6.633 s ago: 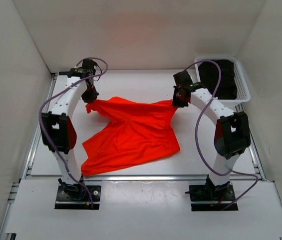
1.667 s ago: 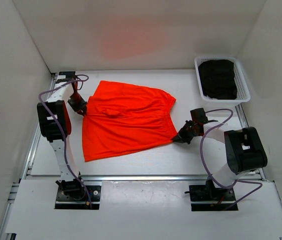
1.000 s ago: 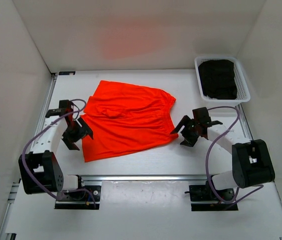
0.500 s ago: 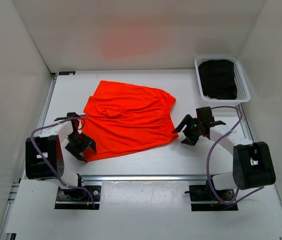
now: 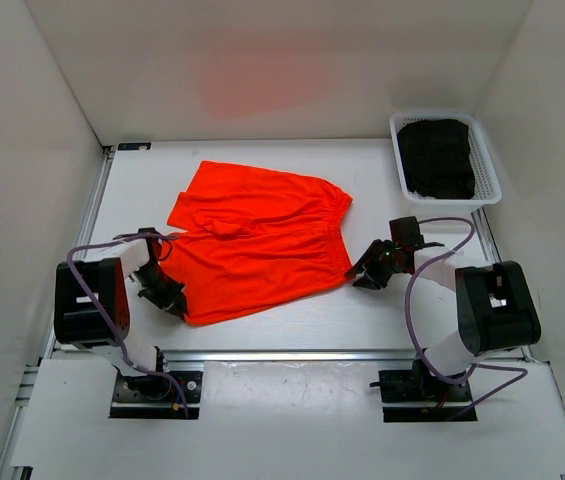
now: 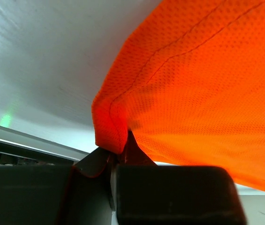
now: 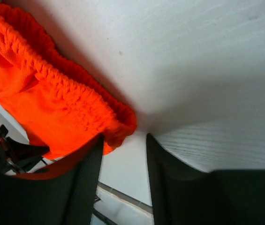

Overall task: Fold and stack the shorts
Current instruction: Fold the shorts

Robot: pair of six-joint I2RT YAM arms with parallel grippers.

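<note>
The legs lie spread, the far leg's hem corner (image 5: 204, 168) outward of my gripper, so I should next lift the pinched corner up and outward with my left gripper and release it there.
The orange-red shorts (image 5: 257, 240) lie spread flat on the white table, waistband toward the right. The drawstring does not show. My left gripper (image 5: 169, 300) is low at the shorts' near left corner. In the left wrist view the gripper (image 6: 118, 152) is shut on the hem corner of the shorts (image 6: 207, 79). My right gripper (image 5: 365, 275) is low at the near end of the waistband. In the right wrist view it (image 7: 123, 140) is open, with the gathered waistband corner (image 7: 52, 93) against its left finger (image 7: 83, 183) and bare table between the fingers.
A white basket (image 5: 487, 180) holding dark clothes (image 5: 440, 155) stands at the back right corner. White walls close in the table on three sides. A metal rail (image 5: 282, 354) runs along the near edge.
The shorts were laid down flat and let go. My left gripper has come down to the near left corner and shut on it. My right gripper has moved in to the waistband's near end.
</note>
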